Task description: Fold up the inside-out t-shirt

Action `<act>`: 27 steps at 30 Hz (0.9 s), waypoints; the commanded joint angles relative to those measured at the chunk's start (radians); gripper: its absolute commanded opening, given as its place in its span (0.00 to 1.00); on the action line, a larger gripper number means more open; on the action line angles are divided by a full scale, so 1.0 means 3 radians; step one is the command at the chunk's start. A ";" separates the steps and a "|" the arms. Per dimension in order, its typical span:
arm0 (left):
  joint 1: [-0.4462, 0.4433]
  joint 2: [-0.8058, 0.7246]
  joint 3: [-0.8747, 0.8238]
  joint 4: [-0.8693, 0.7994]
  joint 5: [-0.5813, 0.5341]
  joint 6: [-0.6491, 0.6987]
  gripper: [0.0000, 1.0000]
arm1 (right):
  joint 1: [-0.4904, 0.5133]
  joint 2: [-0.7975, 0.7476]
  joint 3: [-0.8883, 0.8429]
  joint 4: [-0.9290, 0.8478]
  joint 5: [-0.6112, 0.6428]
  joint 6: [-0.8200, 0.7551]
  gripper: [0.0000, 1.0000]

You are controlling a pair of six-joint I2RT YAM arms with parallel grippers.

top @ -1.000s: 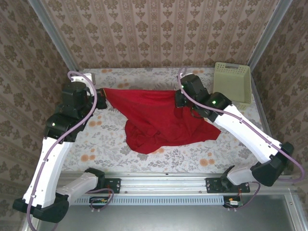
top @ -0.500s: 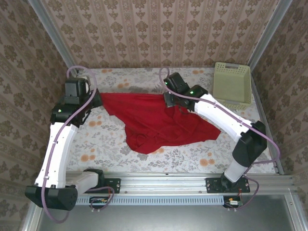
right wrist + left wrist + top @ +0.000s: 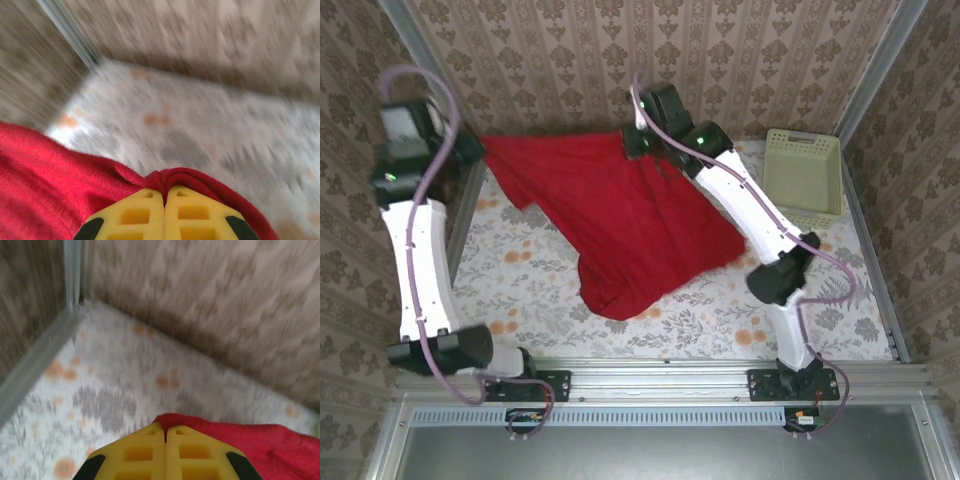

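The t-shirt hangs stretched between both arms, so my left gripper next needs to go down, back toward the base over the t-shirt's trailing lower part (image 3: 655,278), and let go of the fold of the t-shirt.
The red inside-out t-shirt (image 3: 625,215) hangs stretched between both raised arms, its lower part trailing onto the flowered table near the front middle. My left gripper (image 3: 478,148) is high at the back left, shut on one corner of the t-shirt (image 3: 240,440). My right gripper (image 3: 628,143) is high at the back middle, shut on another bunched edge of the t-shirt (image 3: 60,175). In both wrist views the yellow fingers (image 3: 145,452) (image 3: 142,215) are pressed together with red cloth pinched at their tips.
A pale green basket (image 3: 803,175) stands at the back right of the table. Patterned walls and metal frame posts (image 3: 420,50) close in the back and sides. The flowered tablecloth (image 3: 720,320) is bare in front and to the right of the shirt.
Both arms have lifted and swung toward the back wall, raising the shirt's top edge off the table and pulling it taut. Both grips held throughout.
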 commanded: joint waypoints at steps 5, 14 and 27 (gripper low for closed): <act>0.0177 -0.0112 0.1709 -0.0362 0.0331 0.0140 0.00 | 0.0119 -0.0130 0.0568 0.0048 -0.0304 -0.0015 0.00; -0.0701 -0.1318 -0.0580 0.0906 0.0839 0.0043 0.00 | -0.0113 -0.1257 -0.1529 0.0607 0.0095 -0.0090 0.00; -0.3644 -0.0757 -0.3267 0.2479 -0.0381 -0.0398 0.00 | -0.0908 -0.2118 -0.4513 0.1474 -0.0169 0.0118 0.00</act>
